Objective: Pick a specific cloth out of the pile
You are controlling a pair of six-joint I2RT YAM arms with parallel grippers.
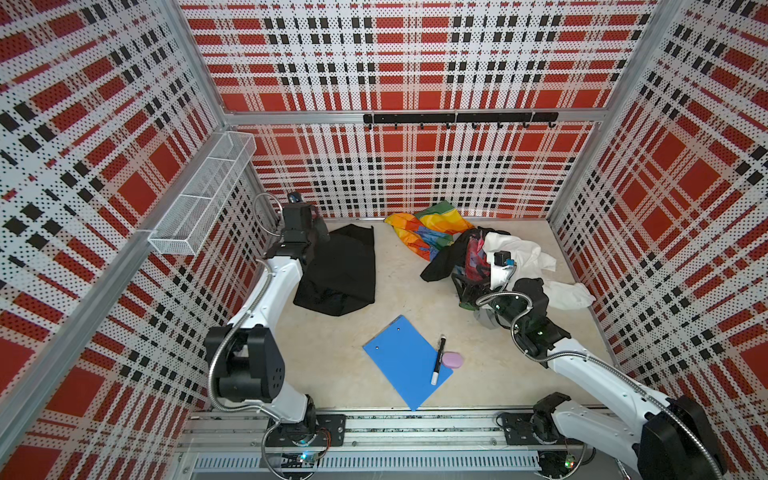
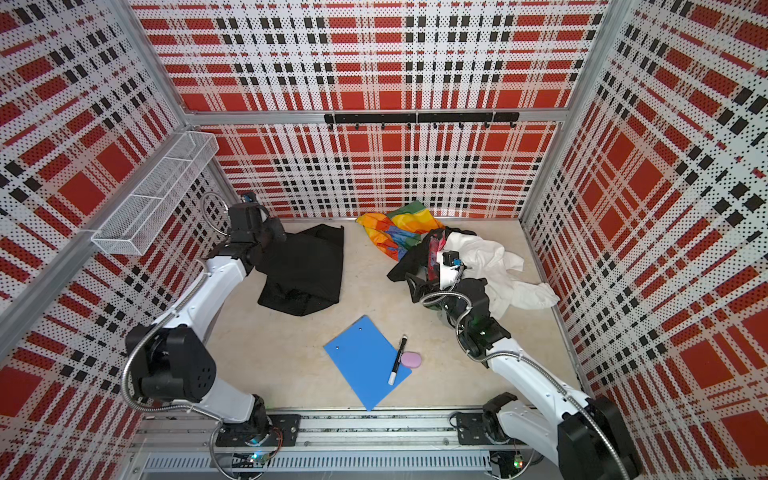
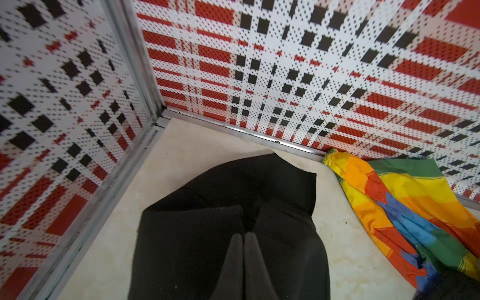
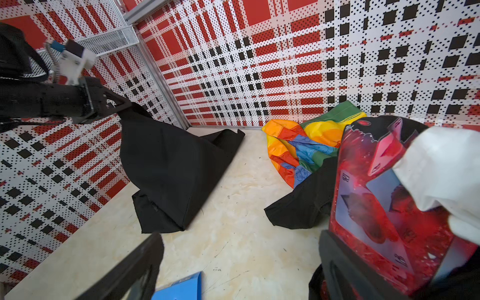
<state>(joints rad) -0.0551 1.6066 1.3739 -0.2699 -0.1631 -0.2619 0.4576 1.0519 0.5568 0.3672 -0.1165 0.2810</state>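
Note:
I should lower my left gripper onto the cloth's folded lower part [image 1: 342,276] and let go of the cloth, because that part of it lies on the floor below the gripper.
The cloth [image 1: 340,270], a plain black sheet, hangs from my left gripper [image 1: 312,237] at the back left, its lower part folded on the floor. In the left wrist view the left gripper [image 3: 244,235] is shut on the cloth [image 3: 207,207]; the right wrist view shows that gripper [image 4: 122,104] lifting the cloth [image 4: 168,161]. The pile [image 1: 478,253] lies at the back right: rainbow-striped cloth [image 1: 432,232], white fabric [image 1: 519,253], a black garment with a red-patterned piece [image 4: 376,207]. My right gripper [image 4: 241,259] stands open with floor between its jaws, one finger beside the red-patterned piece.
A blue clipboard [image 1: 403,357] lies at the front centre with a black marker [image 1: 438,359] on it and a pink eraser [image 1: 452,359] beside it. A white wire basket [image 1: 203,199] hangs on the left wall. A black hook rail [image 1: 457,118] runs along the back wall.

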